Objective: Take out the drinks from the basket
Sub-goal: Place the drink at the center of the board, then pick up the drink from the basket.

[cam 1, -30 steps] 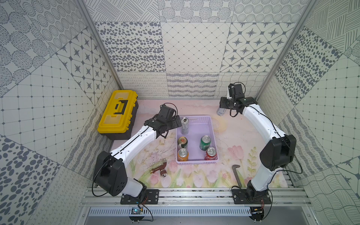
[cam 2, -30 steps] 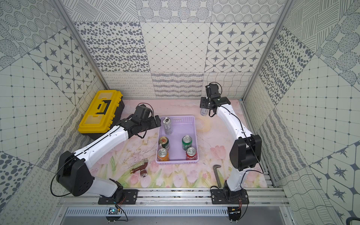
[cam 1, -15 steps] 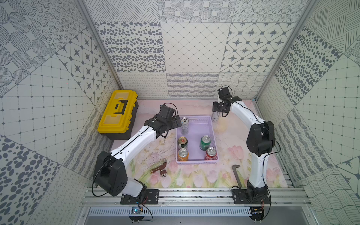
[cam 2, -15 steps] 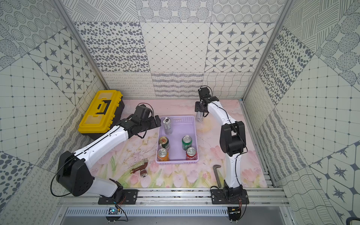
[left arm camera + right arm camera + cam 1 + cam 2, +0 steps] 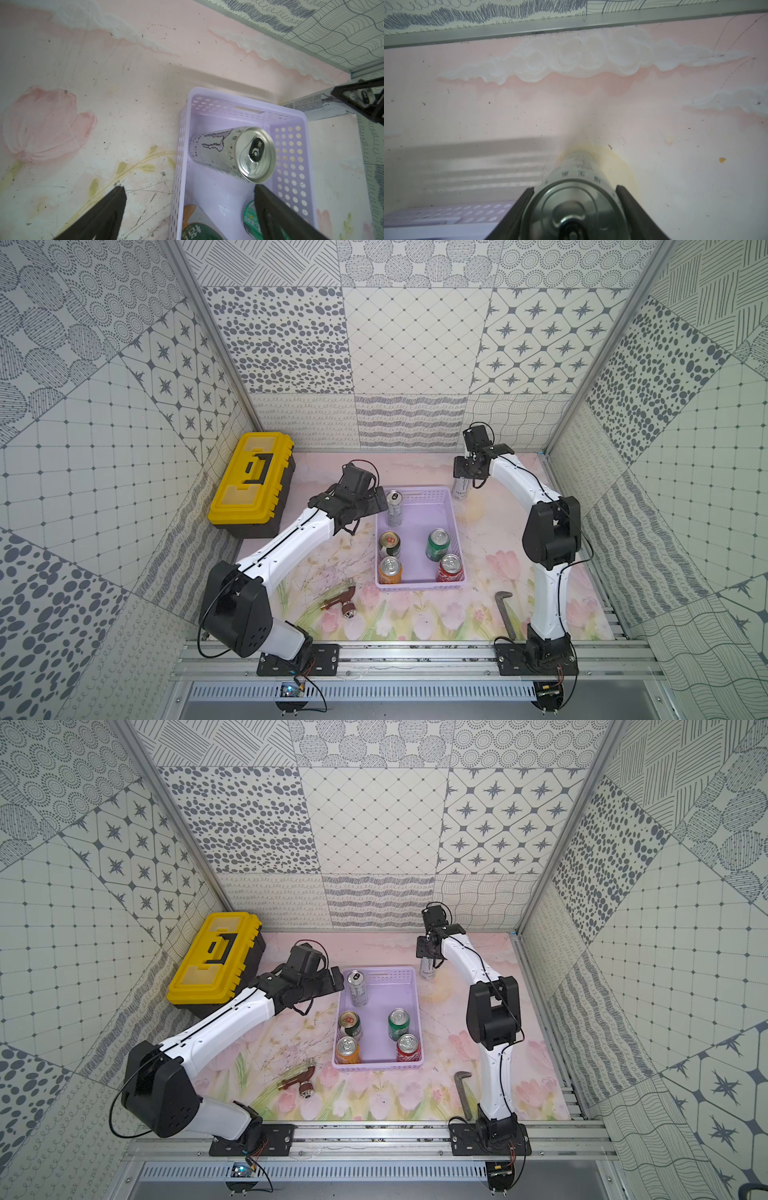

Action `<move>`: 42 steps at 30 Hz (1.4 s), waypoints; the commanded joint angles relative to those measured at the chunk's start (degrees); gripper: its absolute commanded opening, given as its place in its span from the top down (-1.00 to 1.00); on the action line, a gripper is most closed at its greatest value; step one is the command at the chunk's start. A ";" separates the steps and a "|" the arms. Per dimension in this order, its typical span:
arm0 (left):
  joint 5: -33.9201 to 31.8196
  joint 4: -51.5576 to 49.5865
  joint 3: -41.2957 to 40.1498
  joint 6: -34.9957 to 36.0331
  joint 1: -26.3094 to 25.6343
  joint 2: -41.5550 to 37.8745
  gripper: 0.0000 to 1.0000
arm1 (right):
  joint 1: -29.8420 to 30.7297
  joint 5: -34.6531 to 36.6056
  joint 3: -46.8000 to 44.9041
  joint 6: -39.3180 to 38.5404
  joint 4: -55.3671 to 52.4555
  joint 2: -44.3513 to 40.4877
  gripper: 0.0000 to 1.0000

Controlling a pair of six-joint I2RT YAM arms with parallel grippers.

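Note:
I will move my left gripper across the basket's side and down around the tall can's silver top [image 5: 394, 497] [image 5: 255, 155], because the tall white-silver can stands apart from the other cans.
The lavender basket [image 5: 417, 587] [image 5: 379, 1065] [image 5: 291, 112] holds a tall white-silver can [image 5: 394, 508] [image 5: 358, 988] [image 5: 218, 151] in its far left corner. Nearer stand a dark green-and-white can [image 5: 390, 543], a green can [image 5: 437, 545], an orange can [image 5: 390, 570] and a red can [image 5: 449, 568]. My left gripper [image 5: 374, 506] [image 5: 189, 187] hangs open over the basket's far left wall, beside the tall can. My right gripper [image 5: 467, 472] [image 5: 430, 950] [image 5: 574, 191] is shut on a second tall white-silver can [image 5: 460, 489] [image 5: 573, 212], upright just outside the far right corner.
A yellow and black toolbox [image 5: 251, 485] stands at the far left. A brass tap [image 5: 338, 601] lies on the mat near the left arm's base. A metal wrench [image 5: 505, 612] lies by the right arm's base. The back wall is close behind the right gripper.
My right gripper has carried its tall can leftward and down, to just outside the basket's far right corner, with its elbow swinging in. The left arm has not moved.

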 commanded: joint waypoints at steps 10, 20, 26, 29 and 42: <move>4.09 2.38 1.75 2.04 0.32 1.61 -1.00 | 0.08 1.00 2.44 2.14 3.11 -2.95 -0.94; 7.39 0.99 10.69 6.24 -1.67 8.29 -0.92 | 1.64 1.59 -8.55 2.94 8.49 -16.05 -0.94; 7.57 -1.55 14.47 8.26 -3.17 13.99 -0.88 | 3.35 1.72 -19.75 3.36 11.80 -24.71 -0.93; 8.15 -0.66 15.14 9.25 -3.79 15.49 -0.86 | 4.44 1.64 -24.47 3.55 13.31 -28.28 -0.94; 5.96 -2.18 15.65 9.97 -4.60 19.08 -0.73 | 7.76 4.68 -35.56 2.71 13.95 -38.83 -0.94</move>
